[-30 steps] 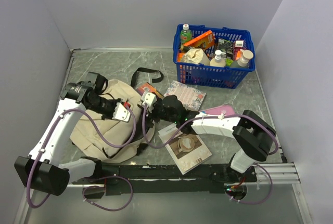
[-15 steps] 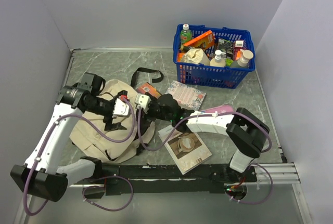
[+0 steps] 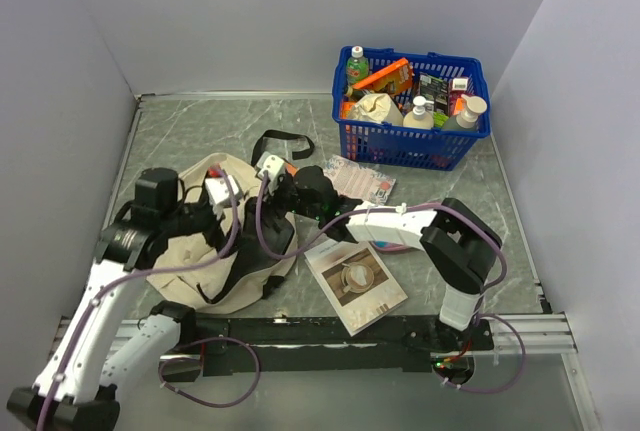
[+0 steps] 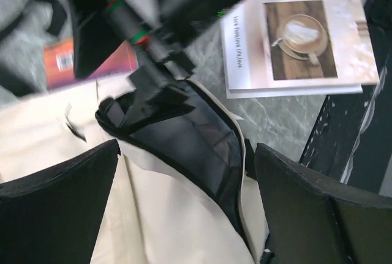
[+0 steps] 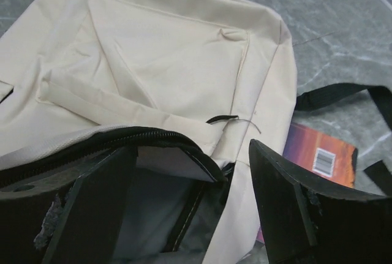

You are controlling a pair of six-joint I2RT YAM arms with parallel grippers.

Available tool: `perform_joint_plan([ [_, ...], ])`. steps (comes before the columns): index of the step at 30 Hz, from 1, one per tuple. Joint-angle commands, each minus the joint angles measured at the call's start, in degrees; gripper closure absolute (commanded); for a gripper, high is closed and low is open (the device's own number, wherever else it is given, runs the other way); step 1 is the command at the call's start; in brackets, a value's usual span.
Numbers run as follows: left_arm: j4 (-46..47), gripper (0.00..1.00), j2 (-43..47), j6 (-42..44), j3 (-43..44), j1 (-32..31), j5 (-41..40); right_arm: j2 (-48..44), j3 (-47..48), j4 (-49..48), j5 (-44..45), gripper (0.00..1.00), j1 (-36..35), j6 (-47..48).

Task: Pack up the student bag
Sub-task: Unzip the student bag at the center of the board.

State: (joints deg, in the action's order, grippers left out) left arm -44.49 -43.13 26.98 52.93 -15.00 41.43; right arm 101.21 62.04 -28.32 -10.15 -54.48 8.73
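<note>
My left gripper comes down with open fingers next onto the bag's black-zippered rim (image 3: 232, 260) (image 4: 188, 179), since that edge of the bag's dark opening lies below it.
The student bag (image 3: 190, 251) is a beige backpack lying at the left of the table, its black-zippered mouth gaping toward the right. My left gripper (image 3: 215, 194) hovers over it, open; in the left wrist view the gripper (image 4: 187, 154) has beige fabric (image 4: 61, 123) and dark lining below it and grips nothing. My right gripper (image 3: 268, 169) reaches in from the right to the bag's mouth. Seen from the right wrist, it (image 5: 193, 150) is open astride the zipper rim, its left finger (image 5: 92, 203) under the rim in the opening. The bag's front panel (image 5: 159, 49) lies beyond.
A coffee-cover book (image 3: 355, 286) lies near the front rail. An orange book (image 5: 321, 150) lies by the bag's strap (image 3: 280, 141). A patterned pink pouch (image 3: 358, 183) and a pink case (image 3: 398, 245) lie by the right arm. A full blue basket (image 3: 410, 143) stands at the back right.
My left gripper opened and its arm drew back to the left. My right gripper moved left and farther back along the bag's mouth, which now gapes wider.
</note>
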Motion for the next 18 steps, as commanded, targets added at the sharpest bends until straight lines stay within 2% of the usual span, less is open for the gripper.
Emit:
perform_joint_plan([
  [1, 5.29, 0.04, -4.67, -12.65, -1.07, -0.29, -5.66, 0.92, 2.65, -2.80, -0.31, 0.20, 0.43, -6.01],
  [6, 7.05, 0.04, -4.33, -12.92, -3.96, -2.13, -11.01, 1.10, 3.79, -1.48, 0.13, 0.21, 0.95, -6.44],
  [10, 6.52, 0.04, -3.36, -11.43, -4.50, -3.45, -10.14, 1.71, 4.31, -1.04, -0.04, 0.21, 1.48, -7.41],
  [18, 4.94, 0.04, -6.69, -4.75, -6.35, -6.70, -16.20, 1.98, 5.46, 0.10, 0.66, 0.23, 2.36, -8.12],
])
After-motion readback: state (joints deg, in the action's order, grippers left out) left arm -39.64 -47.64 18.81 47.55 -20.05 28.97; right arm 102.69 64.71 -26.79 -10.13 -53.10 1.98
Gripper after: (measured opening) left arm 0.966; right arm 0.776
